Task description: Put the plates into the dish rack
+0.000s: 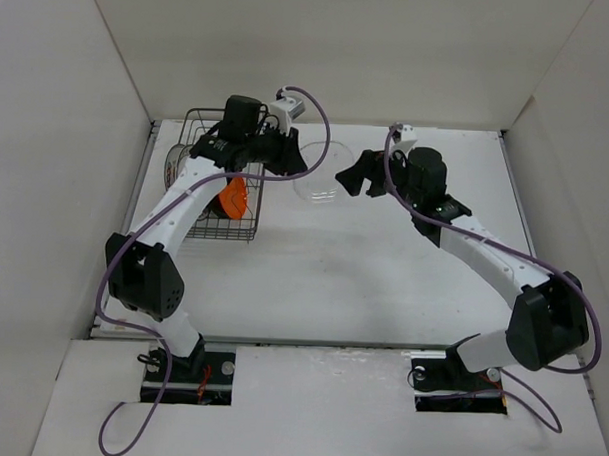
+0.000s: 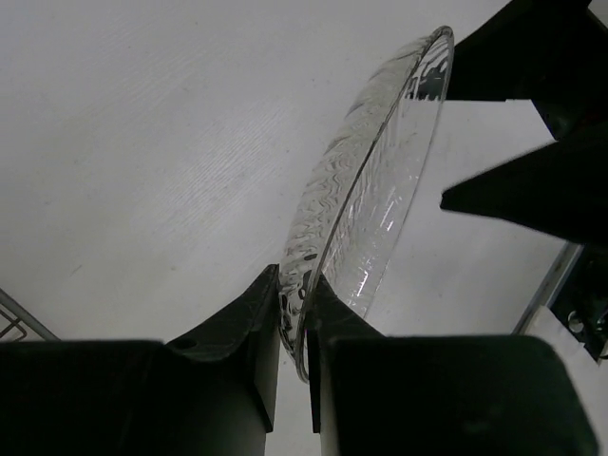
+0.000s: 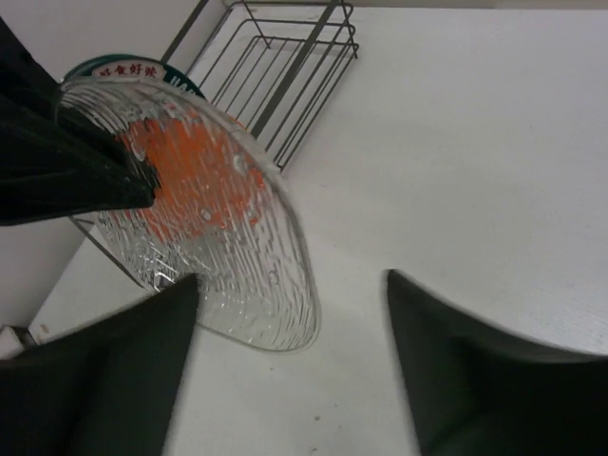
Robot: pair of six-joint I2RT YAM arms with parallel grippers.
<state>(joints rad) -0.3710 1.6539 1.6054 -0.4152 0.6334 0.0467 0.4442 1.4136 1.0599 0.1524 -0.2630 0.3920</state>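
Observation:
The robot will bring its left gripper to the left in the top view, then down into the rack beside the orange plate [image 1: 234, 198], and let go where the rack's wires are empty.
My left gripper [image 1: 292, 163] is shut on the rim of a clear ribbed glass plate [image 1: 321, 179], right of the dish rack [image 1: 221, 185]. In the left wrist view the fingers [image 2: 296, 280] pinch the plate's edge [image 2: 380, 190], and the plate stands tilted on edge. My right gripper [image 1: 351, 175] is open and empty, its jaws [image 3: 293, 277] spread around the plate's far edge [image 3: 228, 256] without touching it. An orange plate [image 1: 234, 198] stands in the rack. A plate with a green rim [image 3: 123, 68] stands behind it. The black plate is hidden.
The wire rack [image 3: 285, 66] stands at the table's back left, against the left wall. White walls enclose the table on three sides. The right gripper's black fingers [image 2: 532, 190] show at the right of the left wrist view.

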